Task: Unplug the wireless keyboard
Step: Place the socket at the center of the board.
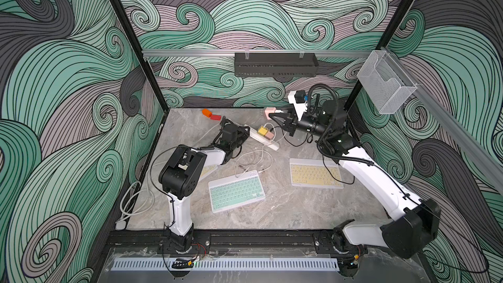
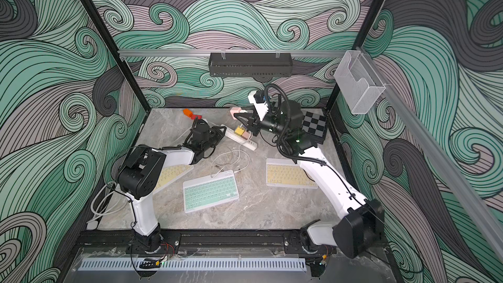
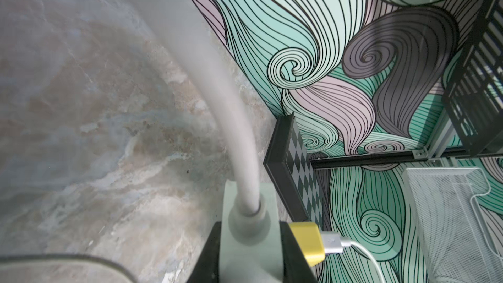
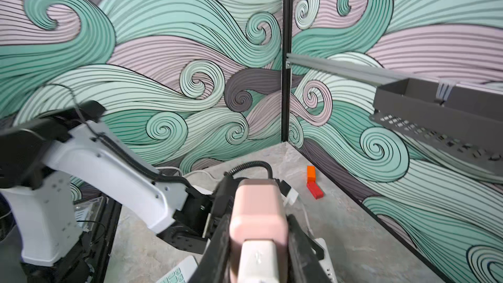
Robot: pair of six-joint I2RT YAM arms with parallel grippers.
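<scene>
My left gripper moves outward with the power strip toward the far table edge (image 1: pixel 242 108) (image 3: pixel 224 44) next and releases its cable end, since my right gripper's pink adapter is clear.
A white power strip (image 1: pixel 265 142) lies at the back of the table with a yellow adapter (image 1: pixel 262 131) and a pink one plugged in. My left gripper (image 1: pixel 246 130) is shut on the strip's cable end (image 3: pixel 250 254); the yellow adapter (image 3: pixel 307 240) with a silver USB plug sits just beside a finger. My right gripper (image 1: pixel 272 115) is shut on another pink adapter (image 4: pixel 258 208) with a white USB plug, held above the table (image 1: pixel 299 208), clear of the strip. A green keyboard (image 1: pixel 236 191) lies mid-table with white cable looped behind it. A yellow keyboard (image 1: pixel 315 172) lies to its right.
Another yellow keyboard (image 2: pixel 171 175) lies partly under my left arm. An orange block (image 1: pixel 206 112) and a red block (image 1: pixel 215 117) sit at the back. A checkerboard (image 2: pixel 314 126) leans back right. A black basket (image 1: pixel 275 63) hangs on the rail. Thick white cable (image 1: pixel 133 200) loops front left.
</scene>
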